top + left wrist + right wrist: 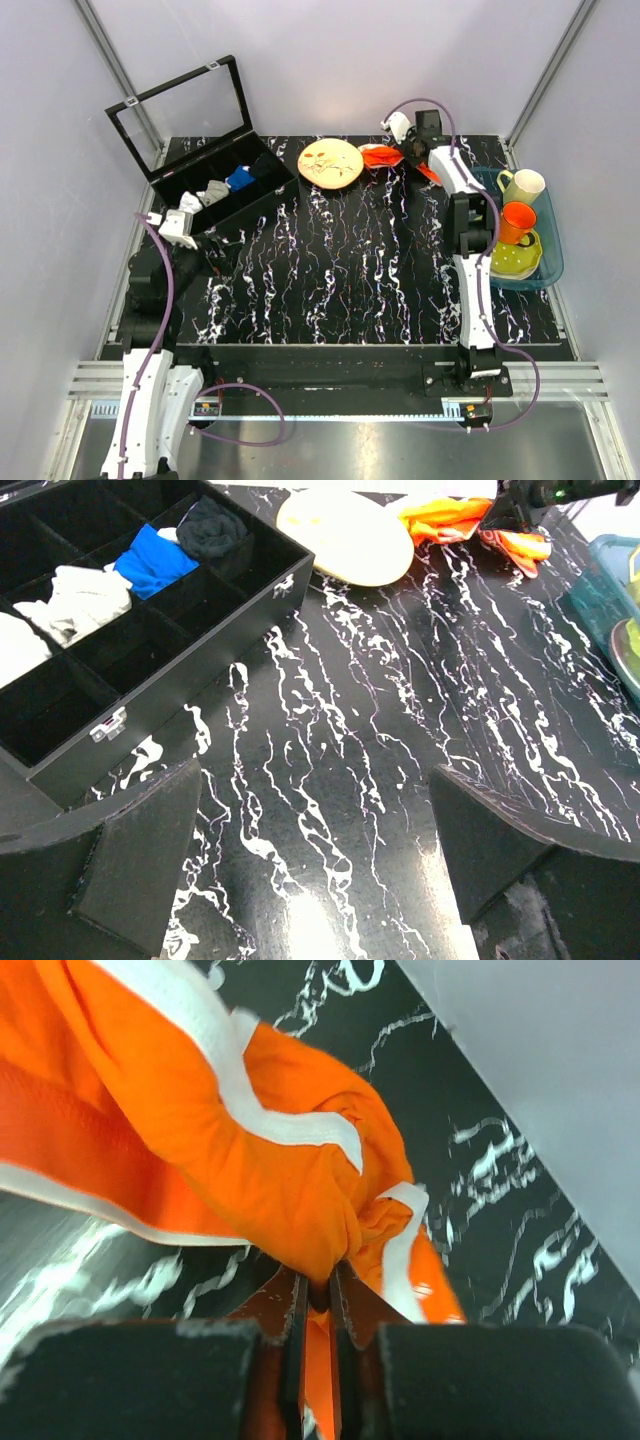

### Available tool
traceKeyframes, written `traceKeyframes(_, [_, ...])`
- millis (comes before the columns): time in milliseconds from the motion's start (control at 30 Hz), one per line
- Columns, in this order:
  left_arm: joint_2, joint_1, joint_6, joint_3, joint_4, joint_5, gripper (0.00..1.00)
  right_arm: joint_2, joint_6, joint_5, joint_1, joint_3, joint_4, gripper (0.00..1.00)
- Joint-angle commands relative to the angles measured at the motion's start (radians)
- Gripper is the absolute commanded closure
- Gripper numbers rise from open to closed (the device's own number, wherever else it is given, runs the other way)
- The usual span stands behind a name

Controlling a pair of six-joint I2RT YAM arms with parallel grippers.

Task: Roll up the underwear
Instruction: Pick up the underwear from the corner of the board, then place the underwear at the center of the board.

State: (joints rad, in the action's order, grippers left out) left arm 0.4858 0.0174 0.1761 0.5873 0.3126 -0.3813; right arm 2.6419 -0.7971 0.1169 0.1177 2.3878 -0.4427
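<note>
The right gripper lifts the underwear point(383, 156) next, brings it back onto the bare near tabletop, then releases it, since it lies bunched at the tabletop's far edge.
The orange underwear point(383, 156) with white edging lies bunched at the far edge of the black marbled table, right of a round plate. My right gripper point(412, 152) is shut on a fold of it; the right wrist view shows the orange fabric point(250, 1160) pinched between the two pads point(318, 1295). The underwear also shows far off in the left wrist view point(450, 520). My left gripper point(180, 228) is open and empty over the table at the left, next to the black box; its pads point(140, 860) stand wide apart.
A black compartment box point(215, 190) with open lid holds white, grey, blue and black rolled garments at back left. A cream plate point(330, 163) sits mid-back. A blue tray point(545, 270) at right holds cups, an orange cup point(516, 222) and a yellow dish.
</note>
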Motion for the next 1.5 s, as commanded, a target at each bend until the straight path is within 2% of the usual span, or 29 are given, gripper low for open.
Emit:
traceKeyframes(0, [-0.023, -0.007, 0.031, -0.010, -0.086, -0.073, 0.01, -0.377, 0.114, 0.041, -0.001, -0.184, -0.089, 0.99])
traceKeyframes(67, [-0.029, -0.010, 0.036, -0.017, -0.101, -0.093, 0.01, -0.480, 0.136, 0.090, 0.003, -0.278, -0.123, 0.99])
traceKeyframes(100, [-0.033, -0.013, 0.045, -0.020, -0.105, -0.112, 0.01, -0.587, 0.139, 0.102, 0.010, -0.388, -0.146, 0.99])
traceKeyframes(300, [-0.042, -0.053, 0.091, -0.035, -0.152, -0.174, 0.01, -0.997, 0.107, 0.245, 0.146, -0.828, -0.290, 0.99])
traceKeyframes(400, [-0.042, -0.072, 0.089, -0.035, -0.159, -0.223, 0.01, -1.133, 0.154, 0.331, 0.249, -1.003, -0.330, 0.98])
traceKeyframes(533, [-0.038, -0.105, 0.091, -0.043, -0.184, -0.306, 0.01, -1.217, 0.183, 0.359, 0.368, -1.203, -0.294, 0.95])
traceKeyframes(633, [-0.013, -0.135, 0.097, -0.041, -0.185, -0.355, 0.01, -1.177, 0.194, 0.348, 0.387, -1.257, -0.293, 0.54])
traceKeyframes(667, [0.012, -0.145, 0.100, -0.038, -0.184, -0.367, 0.01, -1.162, 0.167, 0.355, 0.387, -1.248, -0.353, 0.42])
traceKeyframes(767, [0.072, -0.206, 0.122, -0.023, -0.146, -0.421, 0.01, -1.142, 0.128, 0.441, 0.385, -1.231, -0.402, 0.33])
traceKeyframes(833, [0.134, -0.325, 0.119, 0.000, -0.094, -0.371, 0.01, -1.159, 0.105, 0.494, 0.384, -1.250, -0.406, 0.29])
traceKeyframes(867, [0.152, -0.383, 0.112, 0.009, -0.072, -0.276, 0.01, -1.163, 0.105, 0.497, 0.382, -1.257, -0.393, 0.28])
traceKeyframes(900, [0.196, -0.519, 0.115, 0.023, -0.054, -0.215, 0.01, -1.166, 0.105, 0.512, 0.376, -1.271, -0.389, 0.28])
traceKeyframes(967, [0.247, -0.664, 0.128, 0.032, -0.027, -0.102, 0.01, -1.166, 0.120, 0.547, 0.333, -1.282, -0.380, 0.28])
traceKeyframes(1000, [0.275, -0.801, 0.132, 0.037, -0.021, 0.023, 0.01, -1.166, 0.130, 0.591, 0.317, -1.285, -0.378, 0.28])
traceKeyframes(1067, [0.374, -0.933, 0.152, 0.051, -0.024, 0.129, 0.01, -1.168, 0.168, 0.625, 0.251, -1.282, -0.369, 0.28])
traceKeyframes(1100, [0.411, -1.053, 0.158, 0.057, -0.026, 0.242, 0.01, -1.171, 0.177, 0.656, 0.229, -1.280, -0.370, 0.29])
traceKeyframes(1167, [0.543, -1.202, 0.158, 0.092, -0.041, 0.365, 0.01, -1.180, 0.190, 0.675, 0.202, -1.285, -0.372, 0.29])
traceKeyframes(1267, [0.729, -1.304, 0.143, 0.172, -0.052, 0.447, 0.10, -1.200, 0.202, 0.691, 0.200, -1.303, -0.363, 0.30])
traceKeyframes(1333, [0.810, -1.330, 0.135, 0.224, -0.040, 0.456, 0.19, -1.200, 0.200, 0.704, 0.200, -1.306, -0.364, 0.30])
traceKeyframes(1467, [1.029, -1.369, 0.122, 0.374, 0.057, 0.527, 0.26, -1.180, 0.187, 0.704, 0.200, -1.305, -0.379, 0.30])
